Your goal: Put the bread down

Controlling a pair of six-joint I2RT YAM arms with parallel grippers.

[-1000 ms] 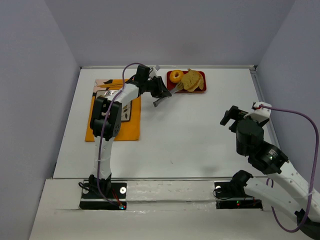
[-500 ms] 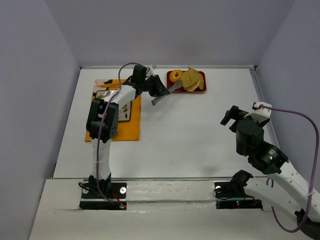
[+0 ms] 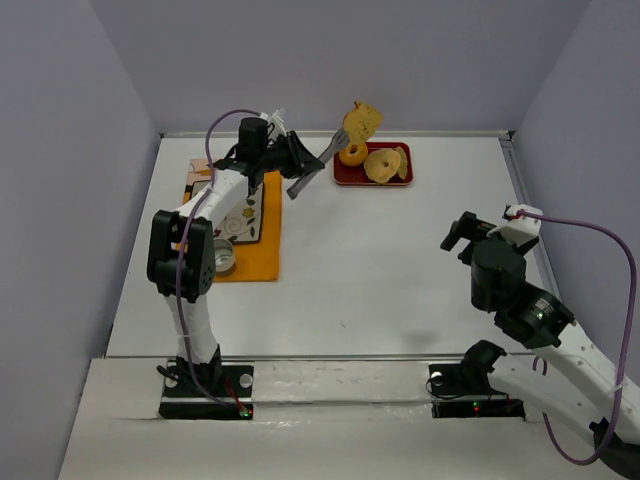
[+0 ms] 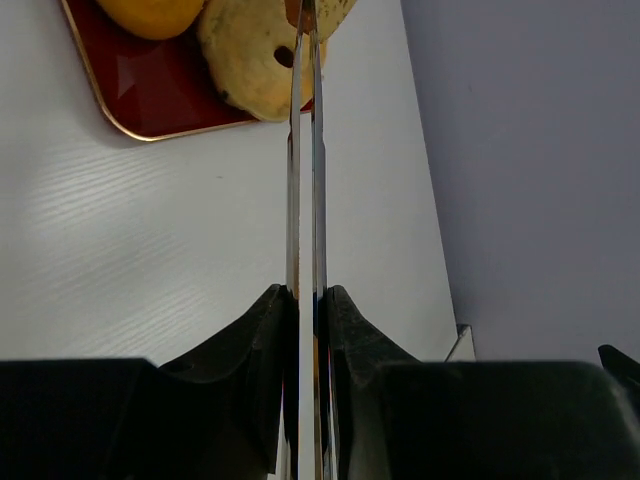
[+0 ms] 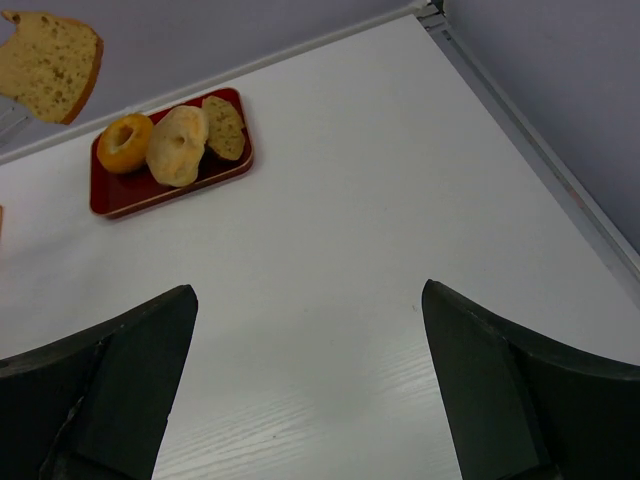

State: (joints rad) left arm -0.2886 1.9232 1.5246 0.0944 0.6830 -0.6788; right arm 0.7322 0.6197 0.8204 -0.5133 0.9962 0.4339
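The left gripper should next swing down and to its left in the top view, to the flowered plate (image 3: 238, 215), and let the tongs spread to let go of the bread.
The bread (image 3: 361, 121), a golden-tan slice with brown patches, hangs in the air above the red tray (image 3: 341, 176), pinched at the tip of metal tongs (image 3: 322, 158). My left gripper (image 3: 296, 160) is shut on the tongs' handle (image 4: 305, 200). In the left wrist view only the bread's lower edge (image 4: 330, 12) shows at the top. In the right wrist view the bread (image 5: 47, 62) floats at the upper left. My right gripper (image 5: 310, 380) is open and empty, high over the table at the right (image 3: 462, 236).
On the tray lie a ring-shaped doughnut (image 3: 351, 153), a pale rounded piece (image 3: 383, 164) and a small brown piece (image 5: 226, 125). An orange mat (image 3: 255, 250) at the left carries a small round tin (image 3: 222, 259) and a square plate with a flower pattern. Walls stand close behind and beside the table.
The left arm has drawn back to the left and raised the tongs; the bread has come up off the tray into the air. The right arm has not moved.
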